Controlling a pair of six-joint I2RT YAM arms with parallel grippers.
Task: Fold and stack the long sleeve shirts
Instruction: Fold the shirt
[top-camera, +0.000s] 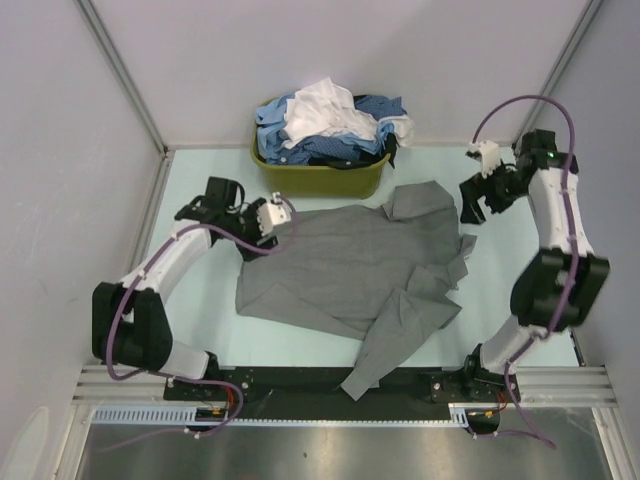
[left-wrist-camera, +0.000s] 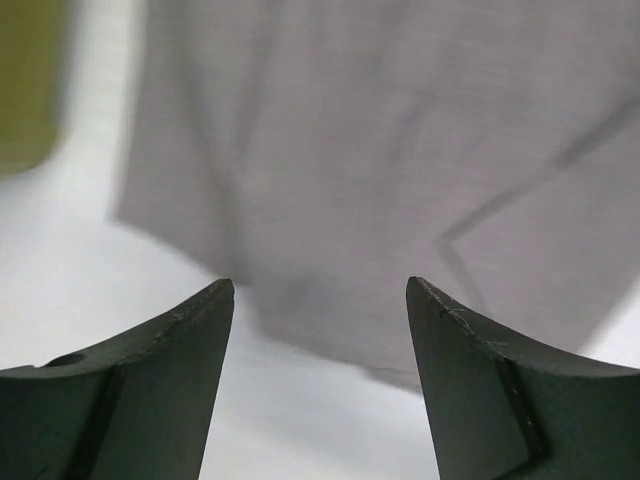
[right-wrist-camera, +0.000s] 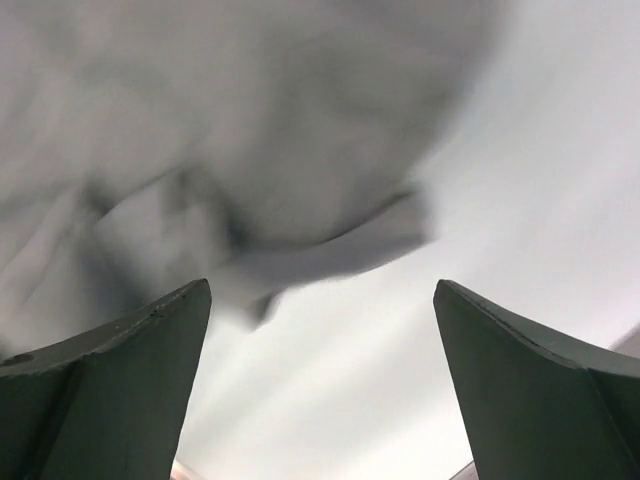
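I will move my open right gripper back and down onto the bunched fold's near corner (top-camera: 451, 310), because the grey cloth lies bunched where the sleeve begins.
A mid-grey long sleeve shirt (top-camera: 350, 265) lies spread on the table, its collar toward the back right and one sleeve reaching over the front edge. In the left wrist view the grey cloth (left-wrist-camera: 360, 170) lies just beyond the tips. My left gripper (top-camera: 278, 222) hovers at the shirt's left upper edge, open, with nothing between its fingers (left-wrist-camera: 320, 290). My right gripper (top-camera: 474, 205) is raised beside the shirt's right side near the collar, open and holding nothing (right-wrist-camera: 322, 290); the grey cloth (right-wrist-camera: 250, 160) shows blurred below it. More shirts (top-camera: 330, 125), blue, dark blue and white, are heaped in the basket.
An olive-green plastic basket (top-camera: 320, 178) stands at the back centre, just behind the grey shirt's far edge. Grey walls close in the table on the left, back and right. A metal rail (top-camera: 340, 385) runs along the front edge by the arm bases.
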